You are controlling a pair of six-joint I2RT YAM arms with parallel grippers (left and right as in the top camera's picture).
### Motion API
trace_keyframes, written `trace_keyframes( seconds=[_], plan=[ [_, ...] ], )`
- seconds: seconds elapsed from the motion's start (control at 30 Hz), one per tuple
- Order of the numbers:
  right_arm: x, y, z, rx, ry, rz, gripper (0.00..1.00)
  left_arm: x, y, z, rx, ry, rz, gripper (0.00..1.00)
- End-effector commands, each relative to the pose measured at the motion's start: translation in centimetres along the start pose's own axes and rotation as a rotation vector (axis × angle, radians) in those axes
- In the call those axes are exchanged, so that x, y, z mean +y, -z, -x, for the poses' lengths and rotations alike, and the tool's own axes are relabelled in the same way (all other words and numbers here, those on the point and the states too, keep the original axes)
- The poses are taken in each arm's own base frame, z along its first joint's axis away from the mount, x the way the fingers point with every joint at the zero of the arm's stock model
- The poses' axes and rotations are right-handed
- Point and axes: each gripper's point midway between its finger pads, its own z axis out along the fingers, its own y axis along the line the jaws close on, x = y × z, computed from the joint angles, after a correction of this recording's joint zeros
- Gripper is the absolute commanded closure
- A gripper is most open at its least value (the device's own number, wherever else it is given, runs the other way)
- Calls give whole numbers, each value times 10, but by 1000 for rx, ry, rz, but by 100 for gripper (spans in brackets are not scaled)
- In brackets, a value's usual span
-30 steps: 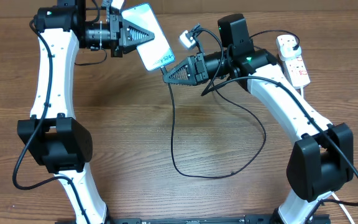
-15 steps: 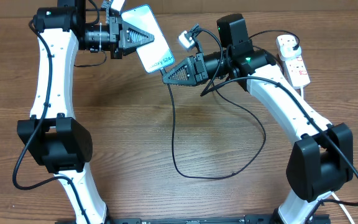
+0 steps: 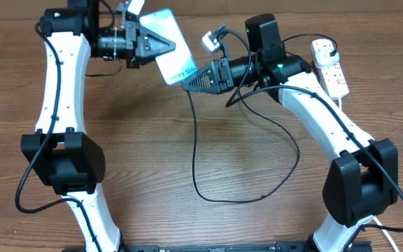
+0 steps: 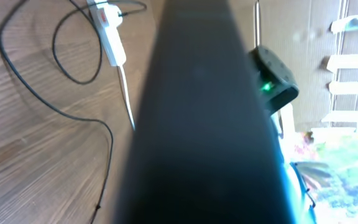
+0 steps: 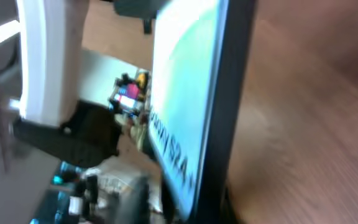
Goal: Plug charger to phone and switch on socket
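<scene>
I need to move my left gripper down and back and let go of the phone (image 3: pixel 172 50) on the bare tabletop (image 3: pixel 172 116) next to the cable, because the tabletop is clear there.
The phone (image 3: pixel 172 50), with a light blue screen, hangs tilted above the back of the table, and my left gripper (image 3: pixel 161 43) is shut on its upper part. In the left wrist view its dark back (image 4: pixel 197 124) fills the middle. My right gripper (image 3: pixel 189 82) has its tip at the phone's lower end. The right wrist view shows the screen (image 5: pixel 182 93) at a slant, very close and blurred. The charger cable (image 3: pixel 193 150) drops from that tip, and its connector is hidden. The white socket (image 3: pixel 331 68) lies at the far right.
The black cable loops across the middle of the table (image 3: pixel 257 198) and runs back toward the socket. The socket's thick white cord (image 4: pixel 126 93) trails off beside it. Both arm bases stand at the near edge, left (image 3: pixel 61 164) and right (image 3: pixel 359 185).
The left gripper and the phone have shifted slightly right. Whether the right gripper's jaws have moved at the phone's lower end cannot be made out.
</scene>
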Motion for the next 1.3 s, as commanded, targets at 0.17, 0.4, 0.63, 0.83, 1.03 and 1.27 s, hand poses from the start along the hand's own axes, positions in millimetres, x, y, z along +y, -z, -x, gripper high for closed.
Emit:
trace_keyframes(
  seconds=[0.17,0.4,0.63,0.83,1.03,1.27],
  plan=[
    [3,14,7,-28,12,-5,51,-11,0,0,-2,-57,-27,96],
    [-1,30,13,-59,14,-13,39,19,12,4,-25,-44,137,96],
    [-28,80,31,-184,-38,-122,32,55,21,-20,67,-94,355,96],
    [-68,94,25,-228,-97,-326,30,86,31,-41,153,-51,507,96],
    [-100,94,5,-204,-197,-526,30,116,24,-56,195,4,492,96],
    [-110,89,-4,-181,-227,-597,29,163,12,-74,219,56,480,96]
  ],
)
